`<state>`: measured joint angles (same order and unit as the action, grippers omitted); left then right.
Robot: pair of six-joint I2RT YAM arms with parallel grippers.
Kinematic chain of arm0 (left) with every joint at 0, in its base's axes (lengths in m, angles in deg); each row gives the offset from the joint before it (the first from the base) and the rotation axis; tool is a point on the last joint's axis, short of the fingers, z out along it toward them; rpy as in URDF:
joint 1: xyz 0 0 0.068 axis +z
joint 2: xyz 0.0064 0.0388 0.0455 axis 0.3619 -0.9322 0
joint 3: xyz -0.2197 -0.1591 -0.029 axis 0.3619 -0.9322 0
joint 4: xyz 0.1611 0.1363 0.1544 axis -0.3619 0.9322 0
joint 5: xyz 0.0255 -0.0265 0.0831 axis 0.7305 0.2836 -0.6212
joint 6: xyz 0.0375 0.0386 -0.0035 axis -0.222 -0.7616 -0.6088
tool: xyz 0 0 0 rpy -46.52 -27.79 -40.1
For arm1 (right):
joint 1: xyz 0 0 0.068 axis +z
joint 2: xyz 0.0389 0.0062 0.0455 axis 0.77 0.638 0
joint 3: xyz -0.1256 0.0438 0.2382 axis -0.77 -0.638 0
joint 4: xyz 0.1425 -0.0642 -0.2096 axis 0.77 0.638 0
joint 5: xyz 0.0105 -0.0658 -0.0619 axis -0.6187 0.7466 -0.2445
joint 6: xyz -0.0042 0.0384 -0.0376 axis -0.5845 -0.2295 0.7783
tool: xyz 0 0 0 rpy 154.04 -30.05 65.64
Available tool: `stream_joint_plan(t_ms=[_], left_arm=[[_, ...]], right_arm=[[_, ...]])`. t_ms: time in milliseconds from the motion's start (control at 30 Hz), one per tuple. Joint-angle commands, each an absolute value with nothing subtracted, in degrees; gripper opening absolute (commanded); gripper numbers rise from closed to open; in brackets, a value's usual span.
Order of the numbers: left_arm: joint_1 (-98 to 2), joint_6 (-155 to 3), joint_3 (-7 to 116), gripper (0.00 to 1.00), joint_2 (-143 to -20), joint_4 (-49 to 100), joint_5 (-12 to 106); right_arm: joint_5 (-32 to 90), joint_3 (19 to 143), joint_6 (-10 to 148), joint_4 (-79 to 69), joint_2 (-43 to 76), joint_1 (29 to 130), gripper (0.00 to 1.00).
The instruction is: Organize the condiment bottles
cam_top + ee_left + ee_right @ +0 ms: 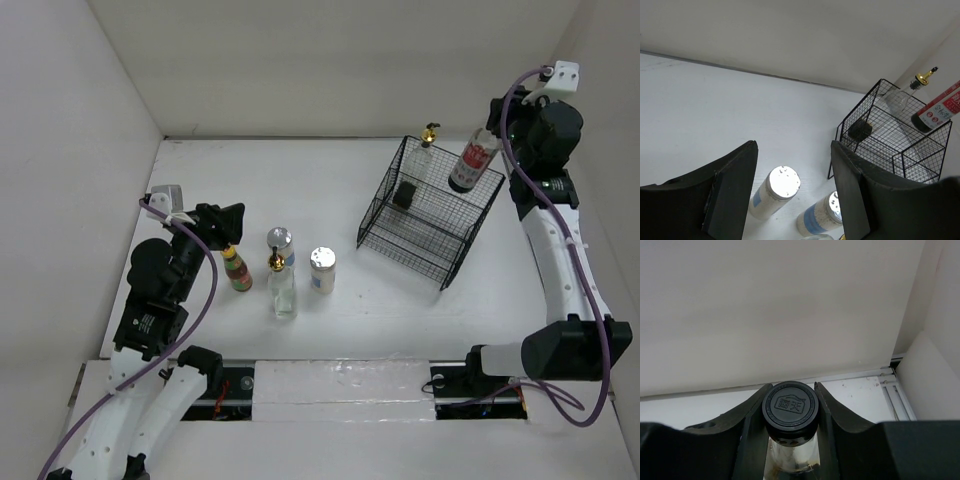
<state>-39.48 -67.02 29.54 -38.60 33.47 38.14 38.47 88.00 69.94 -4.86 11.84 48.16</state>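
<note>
My right gripper will next go down and left in the top view and stand the red-white label bottle on the basket's open bottom, as the bottle's base is still above the basket's wires.
My right gripper [791,386] is shut on the black cap [790,407] of the red-white label bottle [473,160], which is held at the back right of the black wire basket [445,235], tilted. A clear gold-spout bottle [425,150] stands in the basket's back left. My left gripper [793,150] is open and empty above the orange-capped sauce bottle [237,268]. Two silver-lidded jars [280,240] [322,268] and a second clear gold-spout bottle [281,288] stand on the table beside it. The jars also show in the left wrist view [775,192] [822,215].
Dark liquid fills the bottom of the gold-spout bottle inside the basket, also seen in the left wrist view [860,131]. White walls close the table at the left, back and right. The right arm [560,260] runs along the right wall.
</note>
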Motion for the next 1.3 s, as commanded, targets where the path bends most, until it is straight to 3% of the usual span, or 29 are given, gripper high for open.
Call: stream_joint_plan(t_ms=[0, 567, 933, 1267], left_arm=[[-39.24, -66.88, 29.01, 0.56, -38.74, 30.96, 38.32], [-39.24, -66.35, 29.01, 0.56, -39.27, 30.96, 38.85], [-39.24, -66.35, 29.01, 0.56, -39.27, 30.96, 38.85], [-39.24, -66.35, 29.01, 0.56, -39.27, 30.96, 39.38]], right_arm=[[40.22, 85.33, 69.55, -16.96, 8.15, 47.89, 0.18], [40.84, 68.97, 66.91, -21.54, 7.09, 49.3, 0.19], [43.3, 67.82, 68.58, -20.4, 8.76, 52.11, 0.44], [44.97, 70.18, 69.11, -17.5, 8.76, 53.69, 0.56]])
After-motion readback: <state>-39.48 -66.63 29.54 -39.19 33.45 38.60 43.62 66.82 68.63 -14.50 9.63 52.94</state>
